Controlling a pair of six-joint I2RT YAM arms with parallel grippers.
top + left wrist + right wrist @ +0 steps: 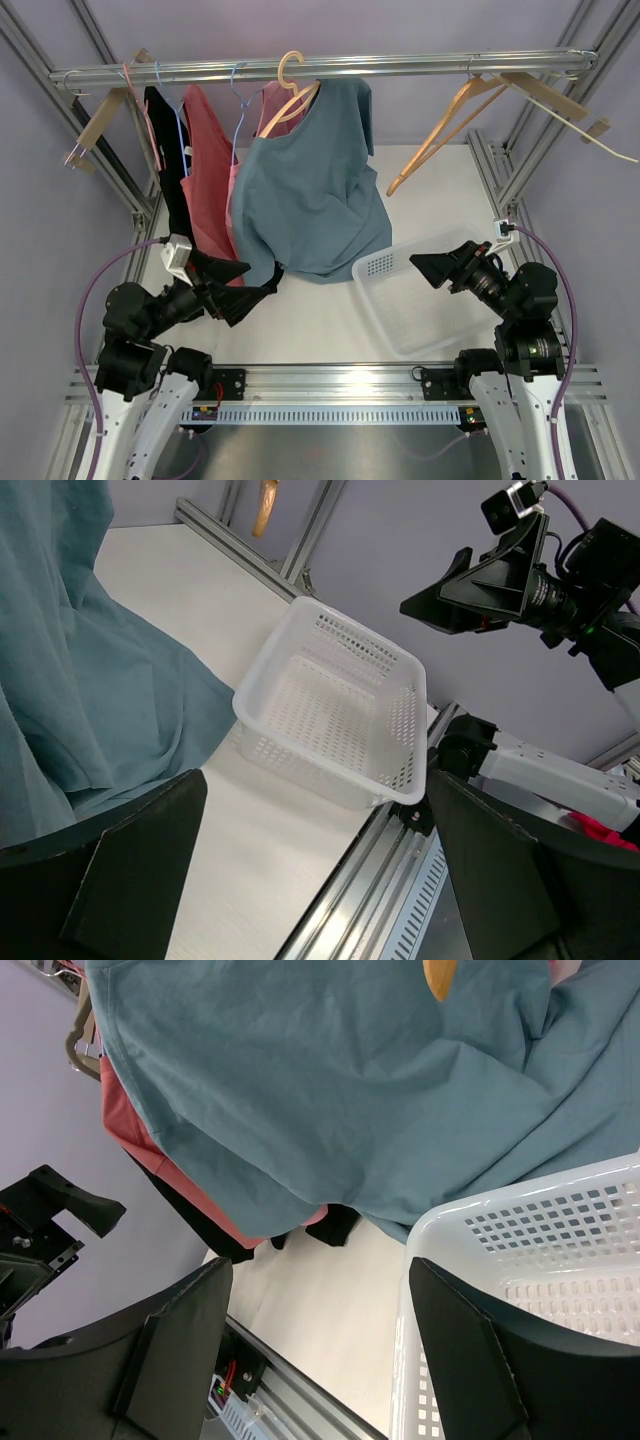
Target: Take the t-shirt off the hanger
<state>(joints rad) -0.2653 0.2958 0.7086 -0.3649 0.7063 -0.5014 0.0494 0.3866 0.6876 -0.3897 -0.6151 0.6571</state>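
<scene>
The left gripper should go up, move outward to the near arm of the light wooden hanger (pixel 292 92) and close there, because bare wood shows beside the teal shirt.
A teal t-shirt (pixel 310 190) hangs on a light wooden hanger (pixel 292 92) from the metal rail (pixel 400 65), its hem draped onto the table. It also shows in the left wrist view (pixel 70 680) and the right wrist view (pixel 330 1090). My left gripper (pixel 240 285) is open and empty, low by the shirt's lower left hem; it also shows in its own wrist view (pixel 320 880). My right gripper (pixel 432 266) is open and empty above the white basket, right of the shirt; it also shows in its own wrist view (pixel 320 1345).
A white perforated basket (pixel 425 310) sits on the table at the right, touching the shirt's hem. A red shirt (pixel 208 160) and a black garment (pixel 165 170) hang left of the teal one. Empty wooden hangers hang at the right (pixel 450 125) and far left (pixel 100 115).
</scene>
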